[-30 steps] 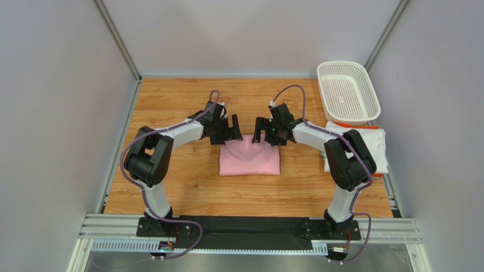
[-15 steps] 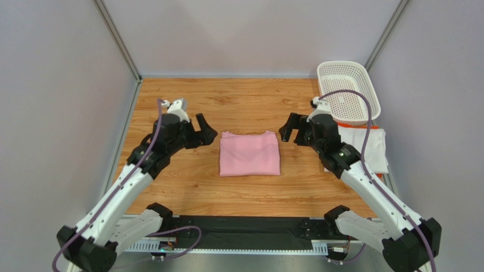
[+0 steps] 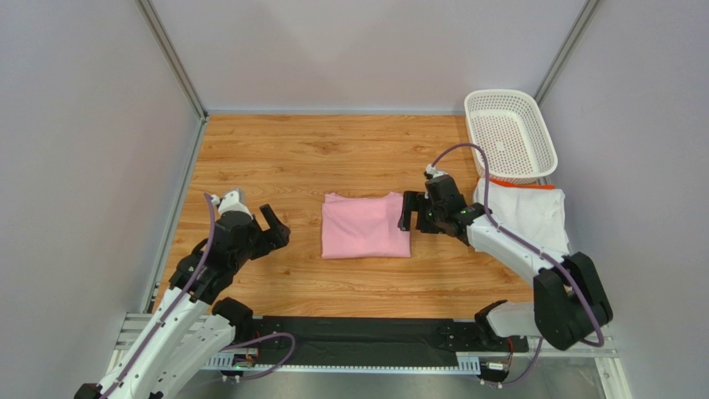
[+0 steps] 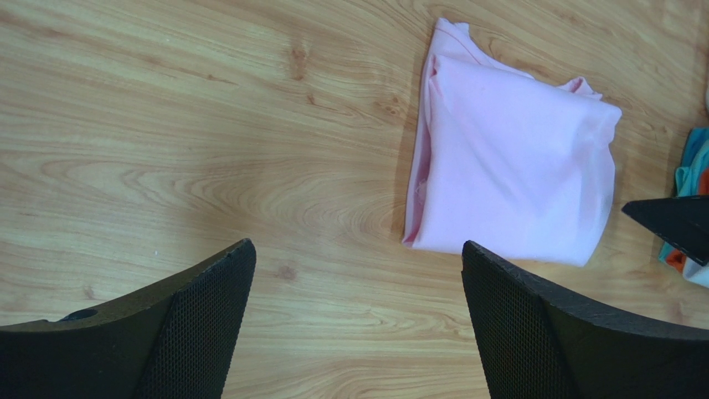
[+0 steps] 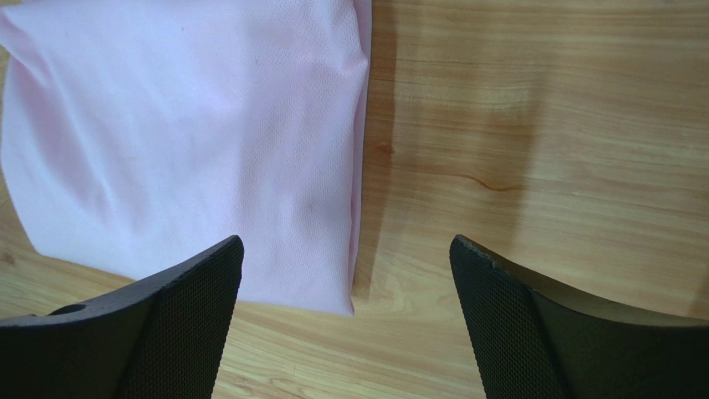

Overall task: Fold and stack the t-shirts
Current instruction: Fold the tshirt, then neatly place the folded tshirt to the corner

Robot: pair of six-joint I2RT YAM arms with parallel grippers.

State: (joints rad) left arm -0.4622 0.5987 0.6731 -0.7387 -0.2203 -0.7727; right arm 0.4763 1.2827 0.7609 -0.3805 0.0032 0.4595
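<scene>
My right gripper moves down onto the pink shirt's edge facing the white t-shirt (image 3: 409,238) (image 5: 354,237) next and closes there, since it runs between my open fingers.
The light pink t-shirt (image 3: 365,225) lies folded into a neat rectangle at the middle of the wooden table; it also shows in the left wrist view (image 4: 509,162) and the right wrist view (image 5: 183,141). A stack of folded t-shirts, white on top of orange and teal (image 3: 527,214), lies at the right, partly under the right arm. My left gripper (image 3: 275,226) is open and empty, well left of the pink shirt. My right gripper (image 3: 407,211) is open and empty, just over the pink shirt's right edge.
A white perforated basket (image 3: 509,135) stands at the back right, next to the white shirt. Grey walls and metal rails close in the table (image 3: 275,158) on the left, back and right.
My left arm has pulled back left and toward the near edge, away from the pink shirt. My right gripper swung out to the right, then came back to the shirt's right edge. The pink shirt stays folded.
</scene>
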